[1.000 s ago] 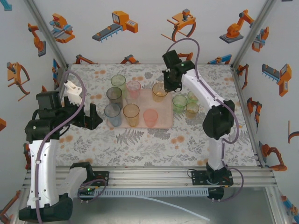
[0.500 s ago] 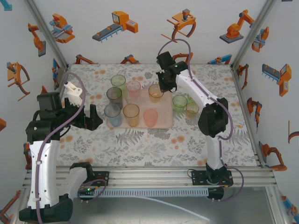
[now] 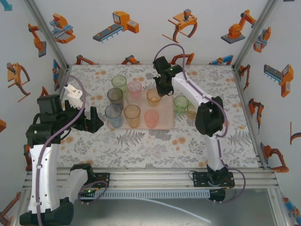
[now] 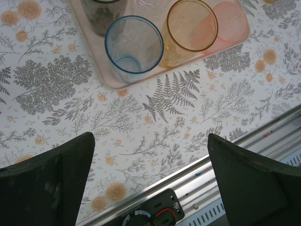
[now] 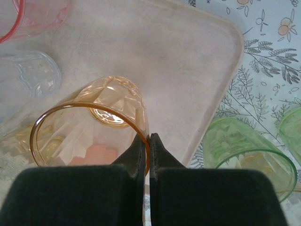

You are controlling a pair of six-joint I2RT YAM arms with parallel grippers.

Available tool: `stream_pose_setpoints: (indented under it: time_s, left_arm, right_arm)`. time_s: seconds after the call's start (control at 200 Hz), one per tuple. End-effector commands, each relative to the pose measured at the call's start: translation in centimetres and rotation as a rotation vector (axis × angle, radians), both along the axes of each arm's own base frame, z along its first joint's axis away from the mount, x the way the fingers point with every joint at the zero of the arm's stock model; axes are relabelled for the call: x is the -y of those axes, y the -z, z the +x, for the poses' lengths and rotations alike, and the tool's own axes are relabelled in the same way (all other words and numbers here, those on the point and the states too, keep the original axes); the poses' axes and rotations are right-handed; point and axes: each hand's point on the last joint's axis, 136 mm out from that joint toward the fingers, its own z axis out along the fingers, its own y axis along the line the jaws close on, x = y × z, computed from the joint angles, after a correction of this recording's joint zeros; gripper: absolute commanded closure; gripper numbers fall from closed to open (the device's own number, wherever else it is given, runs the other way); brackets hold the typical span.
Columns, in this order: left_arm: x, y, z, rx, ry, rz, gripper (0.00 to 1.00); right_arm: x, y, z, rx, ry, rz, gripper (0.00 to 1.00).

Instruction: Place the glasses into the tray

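Next, the right gripper eases down toward the clear glass and stands the orange glass (image 3: pixel 154 96) on the bare tray bottom below. Beside the clear glass, it releases the orange glass's rim.
The pale pink tray (image 3: pixel 165 123) lies mid-table with several glasses on it: grey (image 3: pixel 115 96), blue (image 3: pixel 113 114), amber (image 3: pixel 132 114), two pink ones (image 3: pixel 134 88) (image 3: pixel 151 117). My right gripper (image 3: pixel 160 89) (image 5: pixel 146 137) is shut on the rim of an orange glass (image 3: pixel 154 96) (image 5: pixel 108 103), one finger inside and one outside, over the tray's (image 5: pixel 188 56) back right part. My left gripper (image 3: pixel 94 120) (image 4: pixel 150 141) is open and holds nothing, over the table near the tray's (image 4: pixel 101 77) front left corner, just left of the blue glass (image 4: pixel 134 47).
A green glass (image 3: pixel 180 103) (image 5: pixel 240 146) and an amber one (image 3: pixel 192 110) stand on the floral table just right of the tray. A pale green glass (image 3: pixel 119 81) stands at the tray's back left. The metal rail (image 4: pixel 244 155) runs along the near table edge.
My right gripper has carried the orange glass leftwards over the tray. The left arm has barely moved.
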Motion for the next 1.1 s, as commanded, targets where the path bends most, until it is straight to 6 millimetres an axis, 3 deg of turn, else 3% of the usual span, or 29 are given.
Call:
stream_pose_setpoints:
  time_s: [0.0,1.092]
  left_arm:
    - [0.3,-0.1,-0.1,0.006,0.007,-0.020,0.03]
    - [0.4,-0.2,-0.3,0.019,0.008,-0.039,0.03]
  right_arm:
    - [-1.0,-0.3,0.7,0.029,-0.018,0.008,1.00]
    - [-1.7,2.8,0.3,-0.013,-0.016,-0.020,0.98]
